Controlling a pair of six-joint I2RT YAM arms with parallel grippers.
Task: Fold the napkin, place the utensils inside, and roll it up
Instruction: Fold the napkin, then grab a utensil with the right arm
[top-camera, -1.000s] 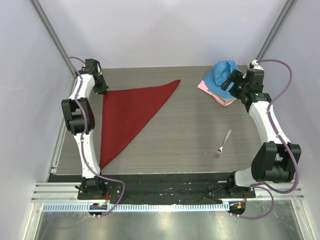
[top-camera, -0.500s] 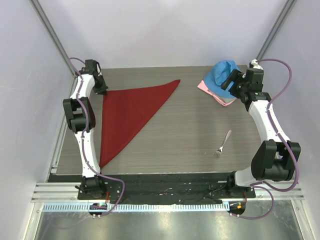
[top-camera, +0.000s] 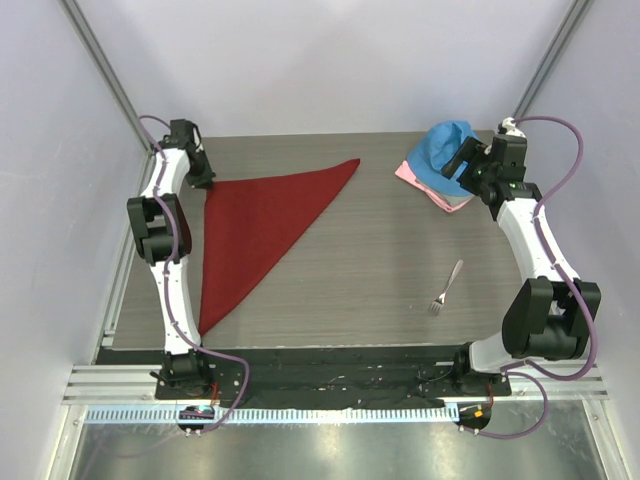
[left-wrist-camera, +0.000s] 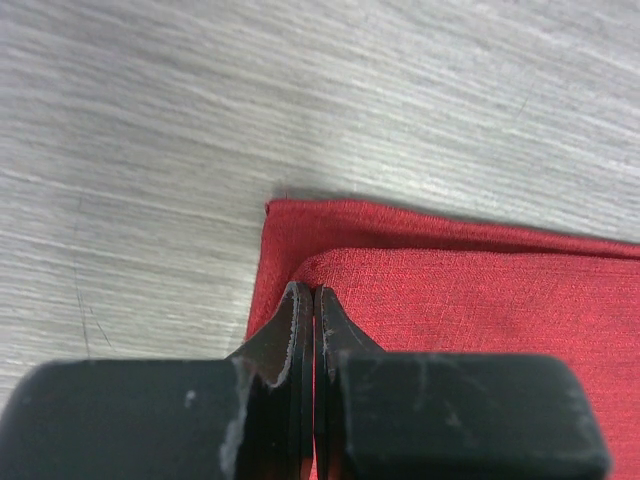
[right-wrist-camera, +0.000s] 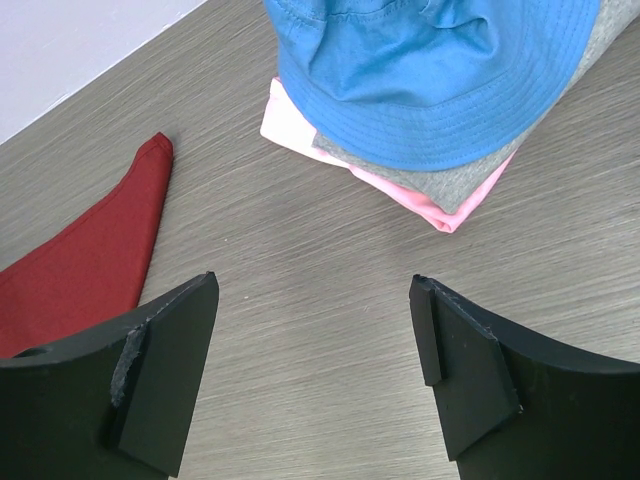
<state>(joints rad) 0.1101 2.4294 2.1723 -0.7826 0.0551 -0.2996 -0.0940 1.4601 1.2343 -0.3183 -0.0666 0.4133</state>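
Observation:
My right gripper draws back and down astride the fork's neck (top-camera: 443, 295) next, below it toward my base, since bare table on either side leaves the fingers room.
The dark red napkin (top-camera: 250, 225) lies folded into a triangle on the left of the table, with one tip toward the back middle and one toward the front left. My left gripper (top-camera: 205, 180) is at its back left corner, and the jaws are shut on the upper layer of cloth (left-wrist-camera: 450, 290) at the fingertips (left-wrist-camera: 300, 300). The silver fork (top-camera: 446, 286) lies alone on the right front of the table. My right gripper (top-camera: 462, 165) is open and empty above bare table (right-wrist-camera: 315, 283), far from the fork. The napkin's far tip (right-wrist-camera: 90, 250) shows at the left of the right wrist view.
A bright blue bucket hat (top-camera: 445, 150) sits on grey and pale pink cloths (top-camera: 440, 192) at the back right, just ahead of my right gripper. In the right wrist view the blue hat (right-wrist-camera: 440, 70) fills the top. The table's bare grey top shows at the bottom, between the fingers.
The right wrist has shifted slightly at the back right. The left gripper, napkin and fork have not visibly moved.

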